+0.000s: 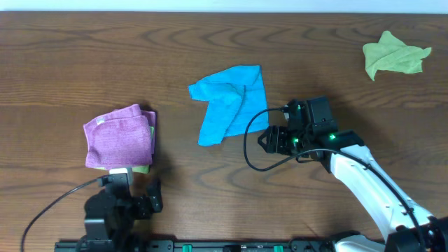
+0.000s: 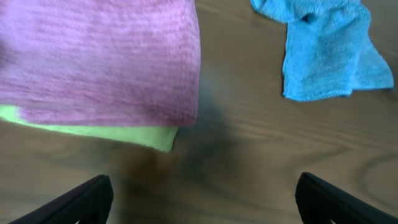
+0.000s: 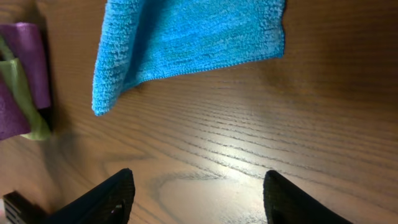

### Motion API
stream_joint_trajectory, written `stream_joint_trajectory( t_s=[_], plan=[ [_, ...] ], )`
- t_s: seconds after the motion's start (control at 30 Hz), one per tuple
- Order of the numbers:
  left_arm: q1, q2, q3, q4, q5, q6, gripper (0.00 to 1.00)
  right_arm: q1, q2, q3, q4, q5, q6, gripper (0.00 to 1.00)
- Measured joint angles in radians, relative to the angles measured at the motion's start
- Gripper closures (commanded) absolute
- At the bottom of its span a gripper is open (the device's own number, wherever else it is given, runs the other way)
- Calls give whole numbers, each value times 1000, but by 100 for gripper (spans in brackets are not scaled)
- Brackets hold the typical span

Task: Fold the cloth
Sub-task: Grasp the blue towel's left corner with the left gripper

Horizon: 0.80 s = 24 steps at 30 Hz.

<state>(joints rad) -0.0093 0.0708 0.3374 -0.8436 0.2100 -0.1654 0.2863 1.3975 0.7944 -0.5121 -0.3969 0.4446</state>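
Note:
I will next lower my right gripper and move it outward onto the edge of the cloth's near corner by the cable (image 1: 264, 127) (image 3: 277, 51).
The sky-blue cloth (image 1: 229, 101) lies crumpled and partly folded over itself at the middle of the table. It also shows in the left wrist view (image 2: 329, 53) and the right wrist view (image 3: 186, 40). My right gripper (image 1: 269, 140) is open and empty, just right of the cloth's lower right edge, above bare wood (image 3: 196, 186). My left gripper (image 1: 143, 199) is open and empty near the front edge, below the purple cloth, over bare wood (image 2: 202, 193).
A folded purple cloth (image 1: 119, 136) lies on a yellow-green cloth (image 2: 118, 132) at the left. A crumpled yellow-green cloth (image 1: 395, 54) lies at the far right. A black cable (image 1: 248, 150) loops by the right arm.

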Motion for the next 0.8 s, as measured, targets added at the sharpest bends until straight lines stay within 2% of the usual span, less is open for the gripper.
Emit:
stream_joint_trajectory(
  t_s=[0.13,0.3,0.5,0.7,0.8],
  plan=[
    [0,153,169,31,0,-42,4,0,0,-1,4,23,0,32],
    [0,484,387,8,21,-95,5,0,16,-3,32,38,11,33],
    [0,914,622,-6,179,-135,5,0,118,-4,135,45,47,36],
    [0,1143,679,76,385,-222,5,0,205,-4,235,49,80,37],
    [-2,1230,680,126,439,-267,5,0,233,-5,283,50,97,38]
  ],
)
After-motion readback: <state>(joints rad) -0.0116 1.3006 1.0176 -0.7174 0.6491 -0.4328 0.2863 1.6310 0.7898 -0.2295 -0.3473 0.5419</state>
